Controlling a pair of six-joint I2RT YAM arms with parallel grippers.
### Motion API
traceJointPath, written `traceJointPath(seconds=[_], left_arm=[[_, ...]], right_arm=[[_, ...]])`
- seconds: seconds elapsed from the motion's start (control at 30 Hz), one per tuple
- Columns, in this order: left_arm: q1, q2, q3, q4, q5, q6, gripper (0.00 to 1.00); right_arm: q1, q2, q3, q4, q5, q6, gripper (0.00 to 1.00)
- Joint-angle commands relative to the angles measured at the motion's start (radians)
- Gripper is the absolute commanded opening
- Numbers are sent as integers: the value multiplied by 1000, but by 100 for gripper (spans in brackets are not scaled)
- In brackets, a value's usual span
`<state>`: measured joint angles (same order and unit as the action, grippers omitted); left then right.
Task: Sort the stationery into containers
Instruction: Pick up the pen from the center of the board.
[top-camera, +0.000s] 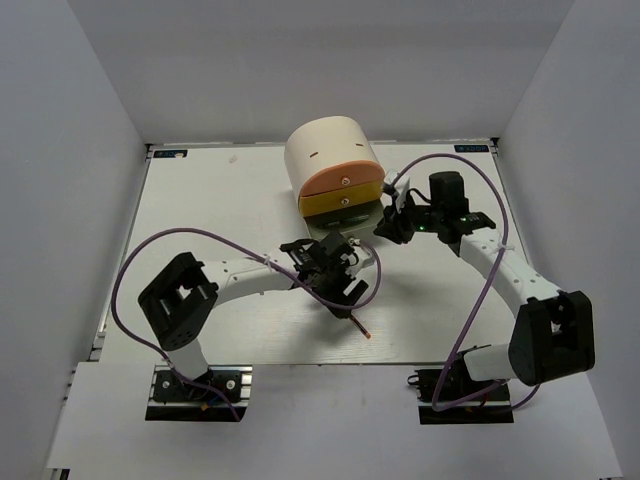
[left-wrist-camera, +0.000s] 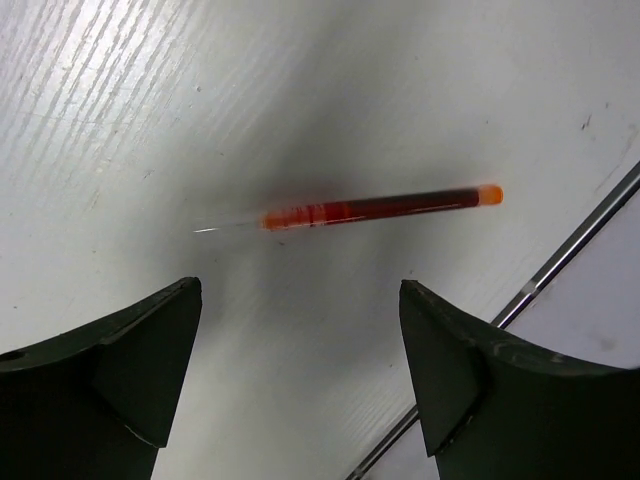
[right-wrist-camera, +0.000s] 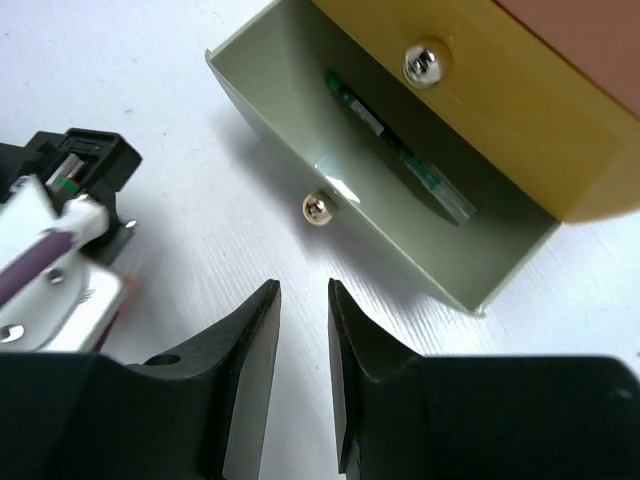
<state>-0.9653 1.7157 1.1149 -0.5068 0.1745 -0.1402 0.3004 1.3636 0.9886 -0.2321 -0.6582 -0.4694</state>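
Note:
My left gripper's fingers close in nearly the same direction as the pen runs, so my left gripper will next move down and turn onto the red pen's body (top-camera: 353, 320) (left-wrist-camera: 330, 212) near the pen's clear end.
A thin red pen (left-wrist-camera: 380, 208) with an orange end lies flat on the white table, just beyond my left gripper (left-wrist-camera: 300, 290). That gripper is open wide and empty, hovering over the pen (top-camera: 361, 326) near the front of the table. The cream cabinet (top-camera: 330, 148) stands at the back. Its orange drawer (top-camera: 343, 182) and yellow drawer (right-wrist-camera: 480, 90) are shut. The grey-green drawer (right-wrist-camera: 275, 95) is pulled out, with a thin dark-green pen (right-wrist-camera: 400, 150) inside. My right gripper (right-wrist-camera: 303, 290) stands a little in front of that drawer's knob (right-wrist-camera: 318, 207), its jaws a narrow gap apart with nothing between them.
The table's front edge with a dark rail (left-wrist-camera: 570, 262) runs close to the red pen. My left arm's wrist and purple cable (right-wrist-camera: 55, 235) sit just left of the right gripper. White walls close in the table on three sides.

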Motion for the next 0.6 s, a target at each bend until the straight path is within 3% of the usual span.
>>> traceJointPath(seconds=[0.0, 0.33, 0.57], left_arm=[[-24, -64, 16, 8, -9, 142, 90], [-81, -88, -26, 70, -3, 453, 87], [-111, 28, 43, 57, -27, 524, 79]], right_arm=[[-33, -40, -27, 27, -8, 35, 32], [-121, -90, -65, 19, 6, 55, 32], [-167, -103, -71, 4, 3, 49, 32]])
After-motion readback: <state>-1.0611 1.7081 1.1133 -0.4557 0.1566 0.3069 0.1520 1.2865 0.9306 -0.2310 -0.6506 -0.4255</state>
